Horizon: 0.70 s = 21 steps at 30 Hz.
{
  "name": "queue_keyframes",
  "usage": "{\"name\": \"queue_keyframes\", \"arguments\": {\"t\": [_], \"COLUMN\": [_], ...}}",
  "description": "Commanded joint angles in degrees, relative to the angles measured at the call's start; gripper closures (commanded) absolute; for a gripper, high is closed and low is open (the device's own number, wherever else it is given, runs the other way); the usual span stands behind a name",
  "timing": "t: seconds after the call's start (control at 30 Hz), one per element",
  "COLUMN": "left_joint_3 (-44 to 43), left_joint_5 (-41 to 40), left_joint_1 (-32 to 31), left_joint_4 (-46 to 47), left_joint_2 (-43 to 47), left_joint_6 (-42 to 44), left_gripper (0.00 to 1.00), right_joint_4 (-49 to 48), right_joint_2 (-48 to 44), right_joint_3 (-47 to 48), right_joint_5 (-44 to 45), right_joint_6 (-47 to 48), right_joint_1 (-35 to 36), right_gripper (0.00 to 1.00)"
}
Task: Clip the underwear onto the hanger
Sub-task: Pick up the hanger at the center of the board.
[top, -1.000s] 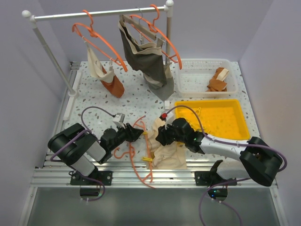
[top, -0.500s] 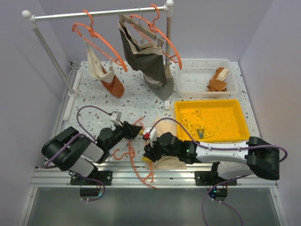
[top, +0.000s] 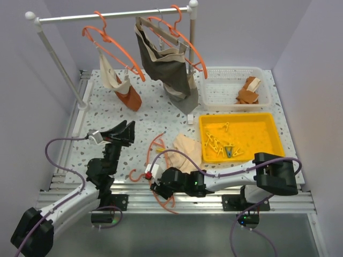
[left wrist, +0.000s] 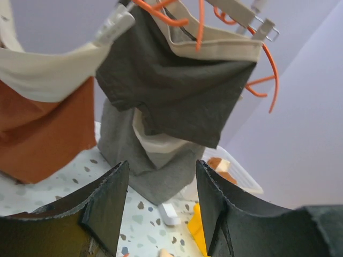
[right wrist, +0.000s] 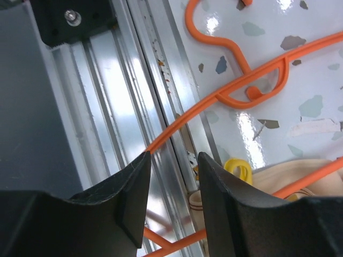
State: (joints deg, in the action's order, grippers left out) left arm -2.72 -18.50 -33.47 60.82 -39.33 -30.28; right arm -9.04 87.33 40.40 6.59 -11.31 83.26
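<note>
I need to lower my right gripper next and draw it back onto the hanger's bar, because the hanger's bar over the metal bar [top: 157, 198] [right wrist: 154, 145] still lies unpinched beneath its open fingers.
The orange hanger [top: 150, 151] lies flat near the table's front edge, with its lower end over the metal rail. The cream underwear [top: 187, 152] lies bunched just right of it. My right gripper [top: 156, 189] is low over the rail at the hanger's near end. In the right wrist view its fingers [right wrist: 174, 160] stand open, with the hanger [right wrist: 257, 80] wire running under them and nothing pinched. A yellow clip [right wrist: 238, 170] sits on the underwear [right wrist: 300, 176] edge. My left gripper [top: 127, 129] is raised left of the hanger, open and empty [left wrist: 161, 171], facing the rack.
A yellow tray [top: 268, 152] of clips stands at the right, with a white basket [top: 214, 91] of rust cloths behind it. At the back, a rack [top: 107, 15] carries orange hangers, a dark grey garment [top: 163, 64] and a cream and rust piece [top: 123, 88].
My left gripper let go of the hanger, opened, and rose up and to the left. My right arm left the underwear and swept down-left to the front rail.
</note>
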Motion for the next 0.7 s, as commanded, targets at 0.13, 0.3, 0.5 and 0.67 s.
{"name": "queue_keyframes", "arguments": {"t": [0.13, 0.3, 0.5, 0.67], "left_joint_3": [4.7, 4.0, 3.4, 3.3], "left_joint_5": [-9.6, -9.2, -8.5, -8.2], "left_joint_1": [0.5, 0.4, 0.5, 0.5], "left_joint_4": [-15.6, -17.4, -20.2, -22.1], "left_joint_2": [6.0, 5.2, 5.9, 7.6], "left_joint_6": [2.6, 2.4, 2.0, 1.7], "left_gripper": [0.43, 0.43, 0.43, 0.43], "right_joint_4": [0.8, 3.5, 7.4, 13.3], "right_joint_2": [3.8, 8.5, 10.2, 13.8], "right_joint_3": [7.0, 10.2, 12.5, 16.1], "right_joint_5": [1.1, 4.5, 8.5, 12.6], "right_joint_6": [-4.0, -8.3, -13.7, -16.5], "right_joint_1": [2.3, 3.4, 5.6, 7.3], "right_gripper": [0.56, 0.56, 0.56, 0.57]}}
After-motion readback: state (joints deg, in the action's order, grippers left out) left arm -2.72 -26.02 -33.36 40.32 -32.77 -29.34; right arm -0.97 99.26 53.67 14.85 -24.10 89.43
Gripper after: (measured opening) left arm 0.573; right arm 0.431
